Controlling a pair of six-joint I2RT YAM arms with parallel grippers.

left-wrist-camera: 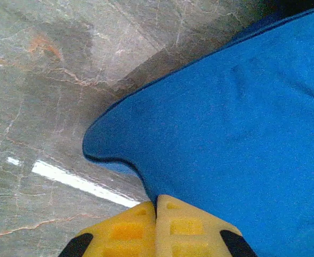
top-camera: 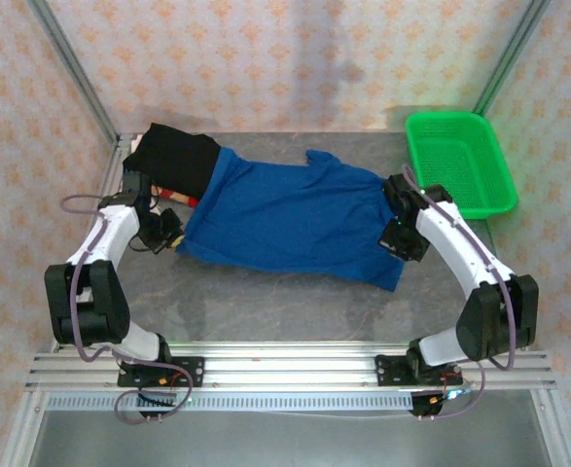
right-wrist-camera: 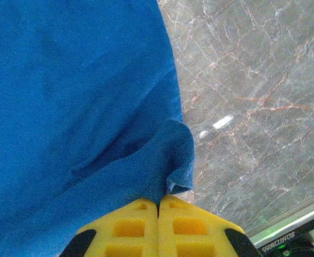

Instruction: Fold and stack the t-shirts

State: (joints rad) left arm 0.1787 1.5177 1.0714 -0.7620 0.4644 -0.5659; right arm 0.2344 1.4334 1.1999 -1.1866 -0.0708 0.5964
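The robot's right gripper should next carry the raised fold outward onto the far part of the blue t-shirt and let go of it, because that part lies spread open there.
A royal blue t-shirt (top-camera: 285,214) lies stretched across the middle of the grey table, plain side up. My left gripper (top-camera: 173,233) is shut on its left edge; in the left wrist view the blue cloth (left-wrist-camera: 237,123) runs into the closed yellow fingertips (left-wrist-camera: 156,206). My right gripper (top-camera: 394,238) is shut on the shirt's right edge, where a bunched fold of blue cloth (right-wrist-camera: 167,155) meets the closed yellow fingers (right-wrist-camera: 158,209). A black t-shirt (top-camera: 176,158) lies at the back left, partly under the blue one. A bit of red-patterned cloth (top-camera: 180,200) peeks out beside it.
A green plastic basket (top-camera: 458,161) stands at the back right corner. Metal frame posts rise at both back corners. Bare marble tabletop (top-camera: 285,302) runs between the shirt and the aluminium rail at the near edge.
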